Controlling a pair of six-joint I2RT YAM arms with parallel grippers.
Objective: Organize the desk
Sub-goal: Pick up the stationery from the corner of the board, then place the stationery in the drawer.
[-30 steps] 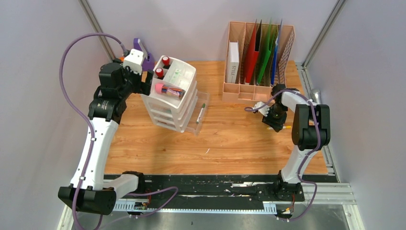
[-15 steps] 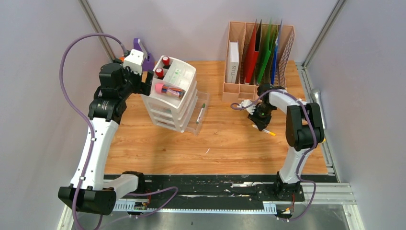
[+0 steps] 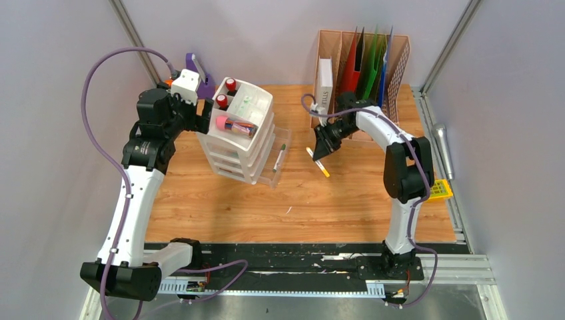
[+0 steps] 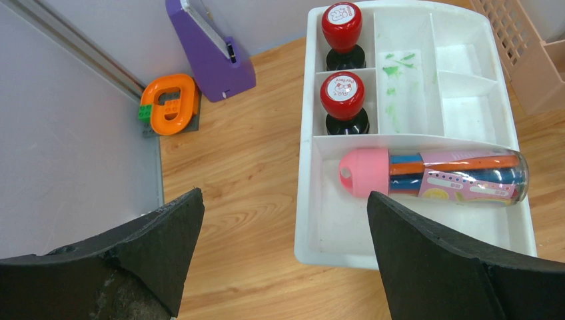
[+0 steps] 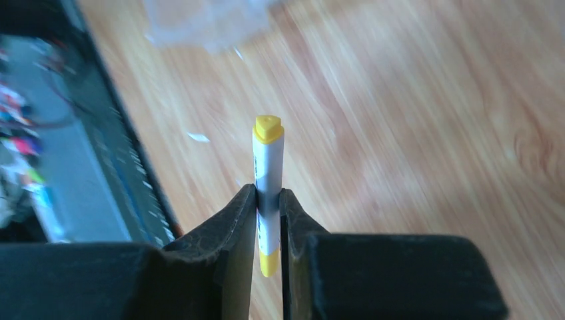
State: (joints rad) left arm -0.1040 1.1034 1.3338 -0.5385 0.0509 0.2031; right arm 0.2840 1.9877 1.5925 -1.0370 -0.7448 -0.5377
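Note:
My right gripper moves over the open lowest drawer (image 3: 276, 159) (image 5: 208, 19) next and turns the white marker along its length, since a green-tipped pen already lies there.
The desk (image 3: 333, 193) is a light wood-grain top. My right gripper (image 3: 322, 151) hangs above its middle, shut on a white marker with yellow ends (image 3: 319, 163). In the right wrist view the marker (image 5: 268, 167) stands upright between the pads, its yellow cap above my right gripper (image 5: 268, 195). At the back left my left gripper (image 3: 198, 115) stands wide open and holds nothing. It is next to the white drawer unit (image 3: 248, 150). In the left wrist view my left gripper (image 4: 285, 200) straddles the corner of the unit's top tray (image 4: 308, 200).
The top tray holds two red stamps (image 4: 342, 100) and a pink pen tube (image 4: 433, 177). The lowest drawer stands open with a green-tipped pen (image 3: 282, 150). A pink file rack (image 3: 360, 73) stands at the back. A purple stand (image 4: 210, 53), an orange piece (image 4: 170, 103) and a yellow item (image 3: 440, 190) are also here.
My right gripper has shut on the marker at the desk's right side, lifted it and carried it left toward the middle. The left arm has not moved.

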